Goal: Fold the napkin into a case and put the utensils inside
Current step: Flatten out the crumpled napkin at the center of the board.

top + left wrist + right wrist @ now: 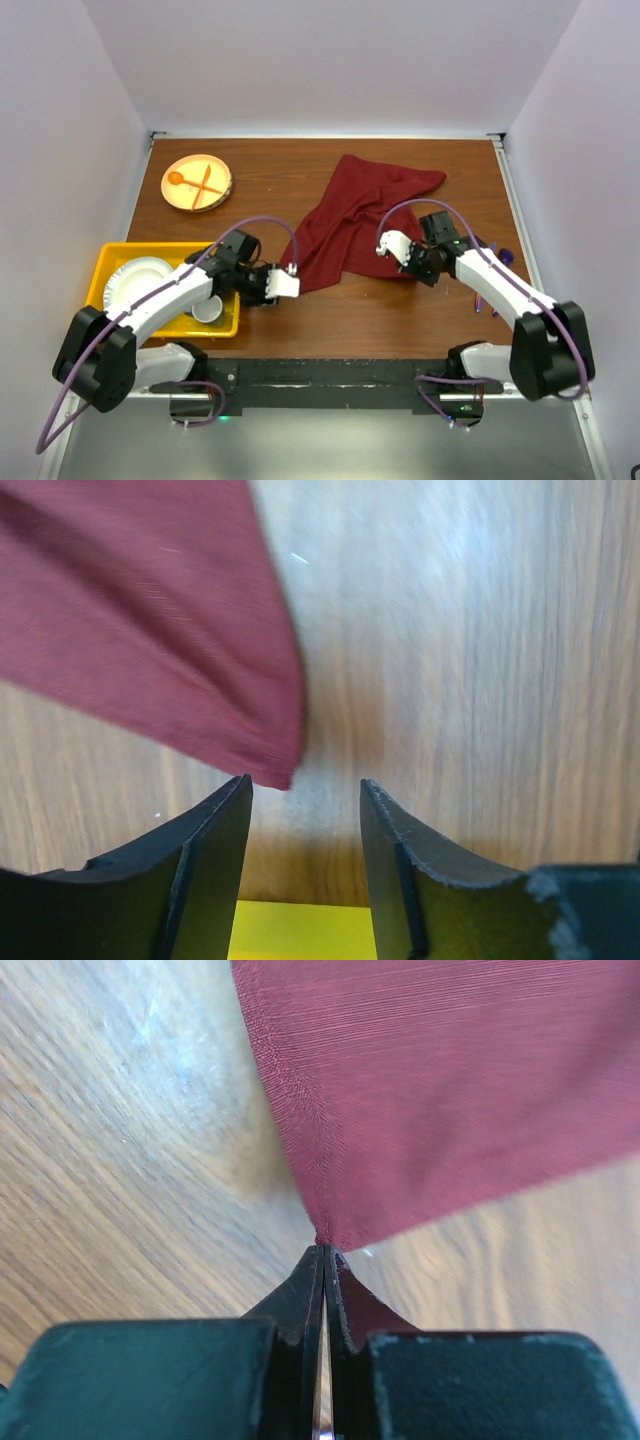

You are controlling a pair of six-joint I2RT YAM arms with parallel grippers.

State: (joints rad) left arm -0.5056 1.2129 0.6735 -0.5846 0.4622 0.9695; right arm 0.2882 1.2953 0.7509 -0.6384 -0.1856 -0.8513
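Observation:
The napkin's corner tip [275, 775] by the yellow bin is still outside my fingers. My left gripper should move down toward the table next, with its open fingers on both sides of that corner tip.
The maroon napkin [350, 218] lies rumpled on the wooden table, spread from the back middle toward the front. My right gripper [396, 248] is shut on the napkin's near right corner [420, 1110], pinching it between the fingertips just above the table. My left gripper [292, 284] is open above the napkin's near left corner [150, 630]; the corner tip lies below the fingertips, not [215, 850] yet between them. The purple utensils [490, 270] lie at the right edge, partly hidden by the right arm.
A yellow bin [112, 262] with a white plate [135, 280] and a cup [208, 310] sits front left. A tan plate [197, 182] holding an orange spoon and fork is at the back left. Walls enclose the table.

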